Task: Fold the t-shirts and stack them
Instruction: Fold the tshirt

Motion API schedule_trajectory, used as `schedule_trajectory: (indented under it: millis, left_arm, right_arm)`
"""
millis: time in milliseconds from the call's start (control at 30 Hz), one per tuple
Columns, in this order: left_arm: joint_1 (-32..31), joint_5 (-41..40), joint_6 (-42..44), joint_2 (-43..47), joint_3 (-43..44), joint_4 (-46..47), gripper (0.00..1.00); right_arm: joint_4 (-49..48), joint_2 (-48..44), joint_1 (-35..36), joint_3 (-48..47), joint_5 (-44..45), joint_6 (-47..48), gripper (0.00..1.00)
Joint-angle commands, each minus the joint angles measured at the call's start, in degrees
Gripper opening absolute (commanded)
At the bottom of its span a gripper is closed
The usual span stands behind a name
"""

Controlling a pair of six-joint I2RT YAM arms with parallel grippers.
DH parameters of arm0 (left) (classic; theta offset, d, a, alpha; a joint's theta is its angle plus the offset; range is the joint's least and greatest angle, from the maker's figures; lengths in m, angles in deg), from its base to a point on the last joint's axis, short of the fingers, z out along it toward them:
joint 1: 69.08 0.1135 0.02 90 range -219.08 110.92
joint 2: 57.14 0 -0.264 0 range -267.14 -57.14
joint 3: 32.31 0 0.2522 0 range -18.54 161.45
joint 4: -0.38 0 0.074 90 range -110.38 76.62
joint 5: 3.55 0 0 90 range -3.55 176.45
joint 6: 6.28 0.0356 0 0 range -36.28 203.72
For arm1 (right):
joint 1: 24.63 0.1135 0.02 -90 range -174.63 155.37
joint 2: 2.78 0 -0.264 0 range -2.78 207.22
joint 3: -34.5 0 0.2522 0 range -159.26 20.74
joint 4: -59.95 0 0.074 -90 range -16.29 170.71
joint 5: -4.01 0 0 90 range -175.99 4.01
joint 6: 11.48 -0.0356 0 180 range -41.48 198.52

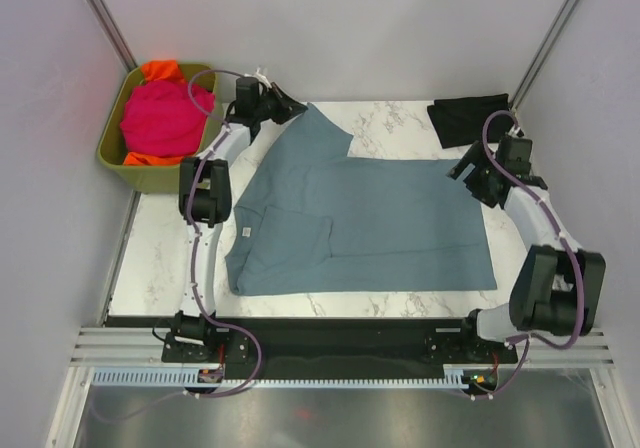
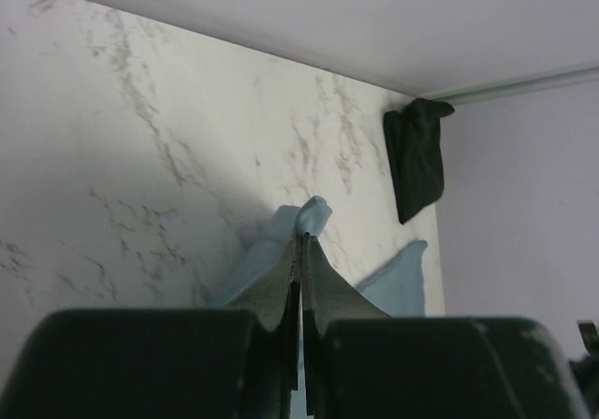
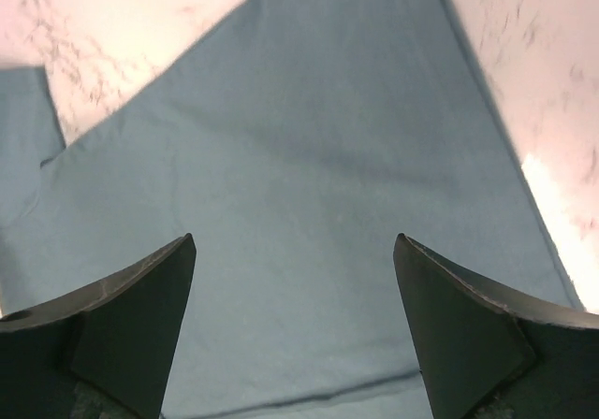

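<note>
My right gripper should next move away from my base, then go down onto the shirt's far corner near the folded black t-shirt.
A slate blue-grey t-shirt (image 1: 370,218) lies spread across the marble table, its near-left sleeve folded inward. My left gripper (image 1: 297,108) is at the shirt's far-left corner, shut on a pinch of the blue cloth. In the left wrist view the cloth (image 2: 314,215) pokes out past the closed gripper (image 2: 302,241). My right gripper (image 1: 466,168) hovers open over the shirt's far-right edge. The right wrist view shows mostly flat blue cloth (image 3: 309,138) under the wide-apart gripper (image 3: 295,241). A folded black t-shirt (image 1: 470,118) lies at the far right corner, also seen as the black t-shirt (image 2: 416,157).
An olive-green bin (image 1: 108,140) stands on the table's far-left corner, holding a magenta-pink t-shirt (image 1: 160,118) over an orange one (image 1: 160,68). Bare marble table (image 1: 160,258) shows left of the shirt. Grey walls close in on both sides.
</note>
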Motion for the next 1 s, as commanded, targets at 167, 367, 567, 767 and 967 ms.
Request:
schedule_trajectory:
  millis: [167,367,567,767,967]
  left_arm:
    - [0.49,5.65,-1.3,19.96,-19.15,9.84,0.02]
    - [0.49,7.4,-0.16,25.68,-27.25,11.43,0.02]
    - [0.49,8.99,1.95,27.52,-30.24,11.43,0.02]
    - [0.49,9.43,1.77,28.58,-32.61,12.31,0.02]
    - [0.4,9.25,1.69,30.25,-34.37,12.75,0.02]
  right_arm:
    - [-4.32,22.47,-6.74,-20.61,-0.12,-0.88,0.8]
    - [-2.57,36.1,-6.92,-31.79,2.95,0.96,0.75]
    - [-0.81,43.93,-6.39,-40.68,2.51,2.72,0.73]
    - [-0.54,46.66,-6.13,-41.92,2.87,2.37,0.66]
    - [-0.54,46.05,-5.51,-39.99,3.92,2.46,0.51]
